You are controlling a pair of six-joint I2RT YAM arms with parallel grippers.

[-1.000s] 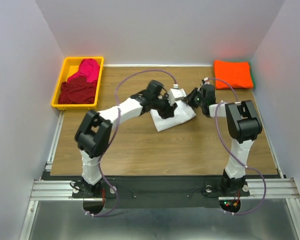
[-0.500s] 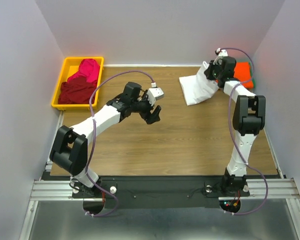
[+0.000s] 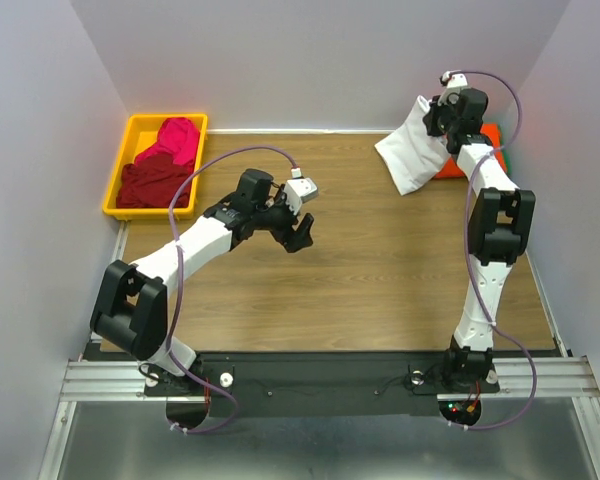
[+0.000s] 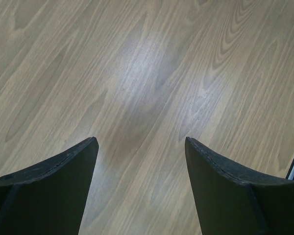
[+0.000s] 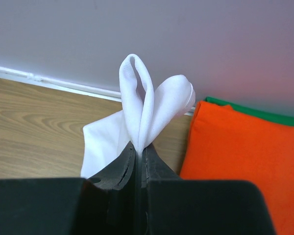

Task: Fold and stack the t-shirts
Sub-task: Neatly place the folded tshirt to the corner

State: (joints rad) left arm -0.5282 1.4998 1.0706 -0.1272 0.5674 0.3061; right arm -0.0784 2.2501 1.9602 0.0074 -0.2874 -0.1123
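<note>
The right gripper moves toward the right in the top view next, down over the orange t-shirt (image 3: 488, 140), and releases, because the white t-shirt (image 3: 410, 155) hangs partly over bare wood.
My right gripper (image 3: 435, 118) is shut on the folded white t-shirt (image 3: 410, 155) and holds it lifted at the table's far right, beside the folded orange t-shirt (image 3: 488, 140). In the right wrist view the white t-shirt (image 5: 147, 110) bunches up out of my right gripper (image 5: 139, 149), with the orange t-shirt (image 5: 235, 156) to its right. My left gripper (image 3: 302, 232) is open and empty over bare wood left of centre; the left wrist view shows only wood between the left gripper's (image 4: 139, 147) fingertips. The dark red t-shirt (image 3: 155, 182) and magenta t-shirt (image 3: 172, 140) lie in the bin.
The yellow plastic bin (image 3: 120, 160) stands at the far left corner. A green cloth edge (image 5: 255, 113) shows under the orange t-shirt. The back wall (image 5: 147, 34) is close behind the right gripper. The wooden table (image 3: 380, 270) spans the middle.
My right gripper has carried the white t-shirt from the table's middle up to the far right, by the orange t-shirt. My left gripper let go and drew back left.
</note>
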